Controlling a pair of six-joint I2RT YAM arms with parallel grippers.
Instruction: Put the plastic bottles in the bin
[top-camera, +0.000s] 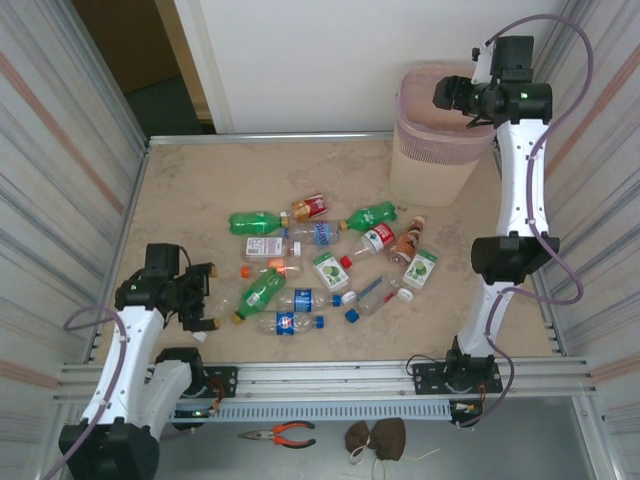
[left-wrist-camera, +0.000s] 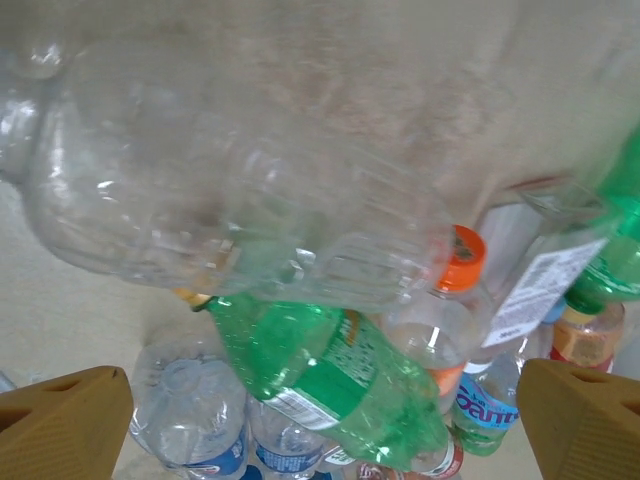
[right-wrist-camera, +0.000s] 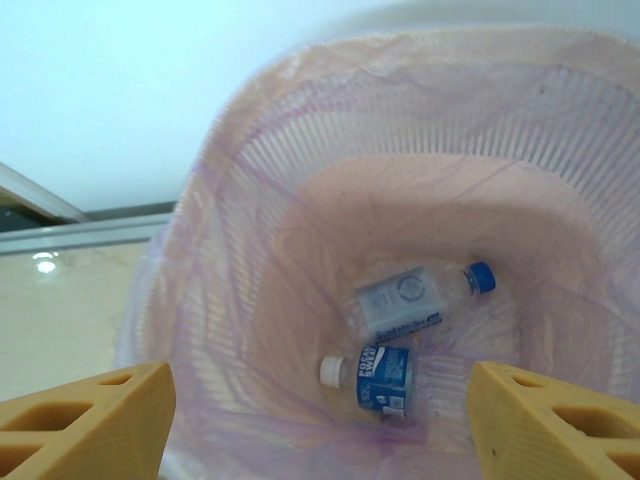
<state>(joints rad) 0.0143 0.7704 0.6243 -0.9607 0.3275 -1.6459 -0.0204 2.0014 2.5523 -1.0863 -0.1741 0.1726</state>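
Observation:
The robot's left gripper has the green bottle (left-wrist-camera: 340, 370) showing between its fingers, so it will move toward the neck end of the clear plastic bottle beside it and go down onto the clear plastic bottle (left-wrist-camera: 205, 185).
Several plastic bottles (top-camera: 320, 265) lie scattered across the middle of the table. My left gripper (top-camera: 203, 298) stands open at their left edge. In the left wrist view a large clear bottle (left-wrist-camera: 230, 190) lies blurred just ahead of the open left gripper (left-wrist-camera: 325, 420); nothing is gripped. Behind it are a green bottle (left-wrist-camera: 340, 370) and an orange-capped one (left-wrist-camera: 462, 245). My right gripper (top-camera: 447, 95) hangs open and empty over the pale pink bin (top-camera: 430, 150) at the back right. Through the right gripper (right-wrist-camera: 320, 420) I see the lined bin (right-wrist-camera: 300, 150) holding a blue-capped bottle (right-wrist-camera: 415, 300) and a white-capped bottle (right-wrist-camera: 385, 378).
Striped curtains close in both sides. A metal rail (top-camera: 330, 378) runs along the near edge. Orange-handled pliers (top-camera: 280, 433) and a brown object (top-camera: 377, 438) lie below it. Blue caps sit on some of the bottles.

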